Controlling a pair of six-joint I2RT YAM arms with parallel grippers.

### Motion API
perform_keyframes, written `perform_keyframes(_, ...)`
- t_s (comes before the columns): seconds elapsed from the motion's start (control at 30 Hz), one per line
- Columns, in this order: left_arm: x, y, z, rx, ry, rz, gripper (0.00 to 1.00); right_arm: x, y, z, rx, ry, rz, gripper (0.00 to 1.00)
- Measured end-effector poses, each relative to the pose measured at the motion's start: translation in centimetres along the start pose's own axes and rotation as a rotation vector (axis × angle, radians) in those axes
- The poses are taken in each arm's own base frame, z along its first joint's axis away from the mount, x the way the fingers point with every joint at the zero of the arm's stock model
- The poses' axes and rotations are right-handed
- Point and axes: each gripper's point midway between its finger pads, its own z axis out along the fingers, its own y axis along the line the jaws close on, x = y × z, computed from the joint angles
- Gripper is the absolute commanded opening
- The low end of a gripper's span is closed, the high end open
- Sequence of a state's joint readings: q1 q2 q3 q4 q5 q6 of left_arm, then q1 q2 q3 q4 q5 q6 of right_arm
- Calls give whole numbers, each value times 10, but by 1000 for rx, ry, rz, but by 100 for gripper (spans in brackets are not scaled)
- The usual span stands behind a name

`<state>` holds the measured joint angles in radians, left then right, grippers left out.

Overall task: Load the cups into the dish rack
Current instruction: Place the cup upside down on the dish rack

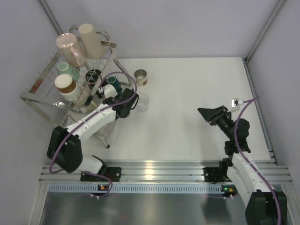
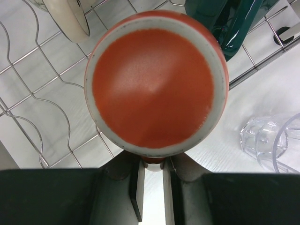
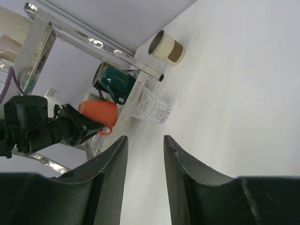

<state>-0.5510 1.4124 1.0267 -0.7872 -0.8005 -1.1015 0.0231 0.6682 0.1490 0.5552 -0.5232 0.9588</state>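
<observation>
My left gripper is holding the orange mug [image 2: 152,84], and the mug still sticks out over the rack's edge. It needs to move the mug away from the glass next, then down onto open wire [image 2: 78,89].
My left gripper [image 1: 118,97] is shut on the handle of an orange mug [image 2: 152,84], whose base faces the left wrist camera, and holds it over the wire of the dish rack [image 2: 42,98]. The right wrist view also shows the orange mug [image 3: 99,112] at the rack's edge. A dark teal mug [image 2: 234,23] sits in the rack just beyond it. A clear glass [image 1: 142,102] and a brown-banded cup [image 1: 140,77] stand on the table beside the rack [image 1: 42,79]. My right gripper [image 1: 213,115] is open and empty, far to the right; its fingertips [image 3: 143,140] point at the glass [image 3: 150,108].
The rack holds two tall beige cups [image 1: 70,47], a teal cup [image 1: 68,70] and a white cup with a brown band [image 1: 65,84]. Grey walls close in at the left and right. A metal rail [image 1: 154,168] runs along the near edge.
</observation>
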Motion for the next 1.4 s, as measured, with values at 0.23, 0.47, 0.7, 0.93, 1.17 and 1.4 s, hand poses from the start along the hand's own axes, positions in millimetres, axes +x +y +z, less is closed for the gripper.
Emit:
perform_keyframes(0.23,0,-2,1,-3,-2,2,0,-1,-1,0,6,-3,-15,37)
perform_keyframes(0.47,-3,-2,3,-10,-6,7,0,1,-3,-1,14,2,-18,37)
perform_keyframes(0.7,-4,3,5,-18,-6,59,0,1,-3,-1,20,4,-25,37)
perform_keyframes(0.93,-5,7,7,-22,5,123,0,-5,2,-1,15,-8,-46,37)
perform_keyframes(1.17,-1,9,8,-8,27,193,0,-6,1,-1,21,-10,-52,37)
perform_keyframes(1.4,8,19,12,4,56,251,0,-6,1,-1,24,-13,-57,37)
